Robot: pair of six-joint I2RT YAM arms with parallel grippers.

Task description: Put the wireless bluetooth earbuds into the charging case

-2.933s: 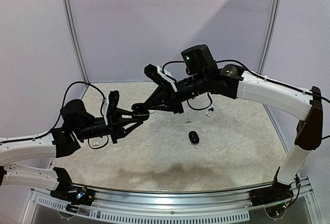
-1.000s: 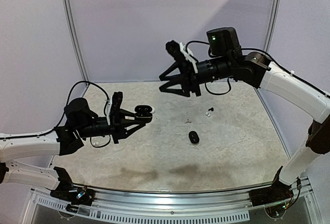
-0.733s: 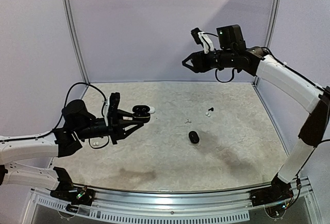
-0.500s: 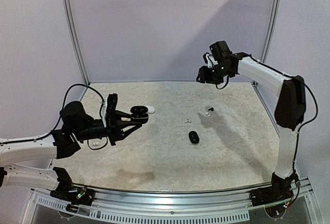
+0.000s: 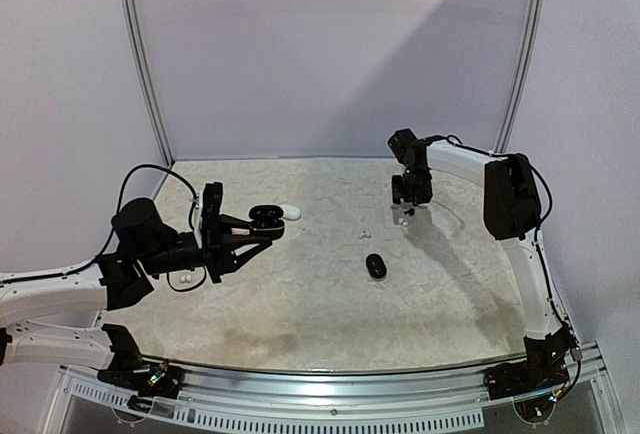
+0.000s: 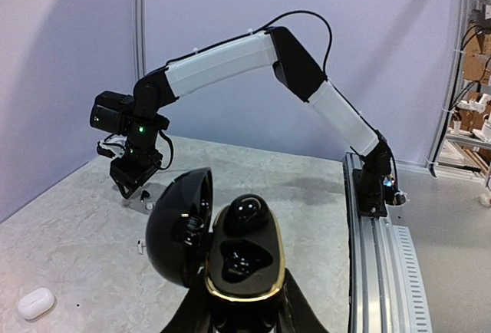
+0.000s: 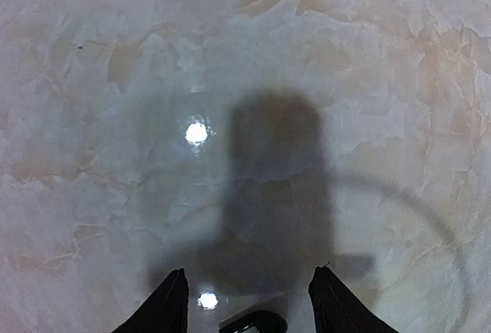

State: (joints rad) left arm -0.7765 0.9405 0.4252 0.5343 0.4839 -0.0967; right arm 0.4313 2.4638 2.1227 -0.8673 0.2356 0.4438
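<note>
My right gripper draws back over the black earbud next until its open fingers are on either side of the earbud, then closes, because the earbud lies slightly back of them.
My left gripper is shut on an open black charging case with a gold rim, held above the table with its lid swung left. One glossy black earbud sits in the far slot; the near slot is empty. My right gripper points down, just above the table at the back right, and is open and empty. A black earbud lies on the table between its fingertips. A white earbud lies just beside it, another further left.
A closed black case lies mid-table. A closed white case lies beyond the held case and also shows in the left wrist view. Small white pieces lie under my left arm. Two bright spots may be glare.
My right arm has pulled away from the held case, swung up and right, then dropped to the table over the loose earbuds. My left gripper still holds the open case, barely moved.
</note>
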